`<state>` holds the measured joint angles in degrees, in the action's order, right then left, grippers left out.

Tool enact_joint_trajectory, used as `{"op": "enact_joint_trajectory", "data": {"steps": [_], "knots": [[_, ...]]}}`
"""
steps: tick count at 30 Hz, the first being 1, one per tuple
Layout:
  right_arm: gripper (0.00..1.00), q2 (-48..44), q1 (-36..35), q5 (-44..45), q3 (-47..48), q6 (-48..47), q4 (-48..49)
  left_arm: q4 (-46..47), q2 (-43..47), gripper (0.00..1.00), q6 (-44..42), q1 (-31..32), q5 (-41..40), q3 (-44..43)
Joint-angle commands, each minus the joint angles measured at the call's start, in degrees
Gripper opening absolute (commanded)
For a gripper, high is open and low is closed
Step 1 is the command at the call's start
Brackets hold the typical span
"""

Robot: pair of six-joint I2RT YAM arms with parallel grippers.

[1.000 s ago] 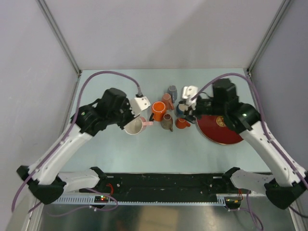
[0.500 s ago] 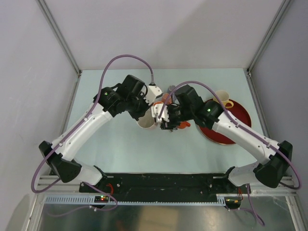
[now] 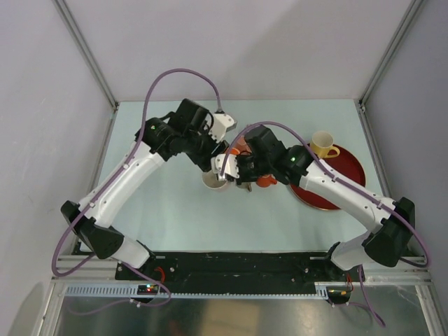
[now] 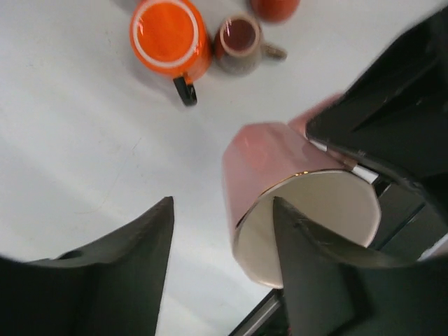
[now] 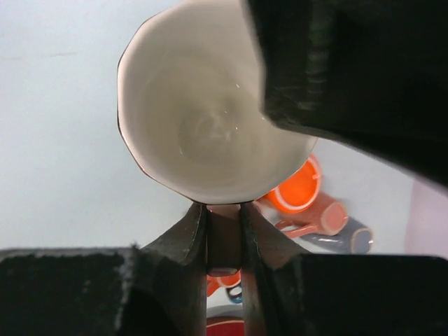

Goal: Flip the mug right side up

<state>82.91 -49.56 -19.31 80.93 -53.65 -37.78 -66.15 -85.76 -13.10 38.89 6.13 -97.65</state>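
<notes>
The red plate's bare space beside the yellow mug lies right of my right gripper in the top view, so I need to carry the pink mug over, lower and release.
The mug [image 3: 214, 180] is pink outside and cream inside, and sits mid-table between both arms with its opening showing from above. My right gripper [image 5: 224, 222] is shut on the mug's pink handle [image 5: 224, 241], just below the rim. The cream inside [image 5: 210, 119] faces the right wrist camera. My left gripper [image 4: 224, 210] is open astride the mug's wall [image 4: 269, 157]. One of its fingers [image 4: 315, 273] reaches over the opening and the other stands off the outside.
An upside-down orange mug [image 4: 170, 35] and a small brown mug [image 4: 240, 38] stand just behind, among other small cups [image 3: 264, 180]. A red plate [image 3: 336, 185] with a yellow mug [image 3: 322, 143] on it lies to the right.
Both arms have swung in to the middle with the mug. The left gripper has opened off the mug's rim. The right gripper has shut on the handle.
</notes>
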Motion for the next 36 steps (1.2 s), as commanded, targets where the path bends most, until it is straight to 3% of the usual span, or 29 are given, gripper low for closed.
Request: {"op": "enact_joint_trajectory", "data": {"steps": [1, 4, 9, 18, 25, 30, 36], "knots": [[0.0, -4.23, 1.99, -0.87, -1.44, 3.43, -0.87, 5.36, 3.95, 0.75, 3.68, -2.32, 3.77, -3.77], [0.0, -8.17, 5.52, -1.66, -4.17, 7.62, -1.61, 5.38, 5.99, 0.86, 3.8, -3.76, 4.2, -2.99], [0.0, -17.09, 15.43, -2.67, -8.77, 13.27, -3.65, 5.38, 10.21, 0.93, 2.52, -4.85, 2.06, -0.7], [0.0, -27.83, 51.16, -5.17, -15.41, 15.66, -5.38, 5.16, 15.37, 0.93, -1.85, -6.02, -3.76, 4.56], [0.0, -23.49, 76.56, -7.39, -17.78, 17.66, 2.02, 5.13, 15.58, 0.92, -2.2, -7.42, -3.07, 5.48], [0.0, -17.44, 83.56, -6.66, -18.07, 17.63, 6.87, 5.13, 15.48, 0.9, -2.62, -7.6, -2.96, 5.6], [0.0, -9.58, 83.5, -9.77, -18.22, 16.3, 12.73, 5.11, 16.16, 0.89, -3.69, -7.65, -3.95, 7.08]]}}
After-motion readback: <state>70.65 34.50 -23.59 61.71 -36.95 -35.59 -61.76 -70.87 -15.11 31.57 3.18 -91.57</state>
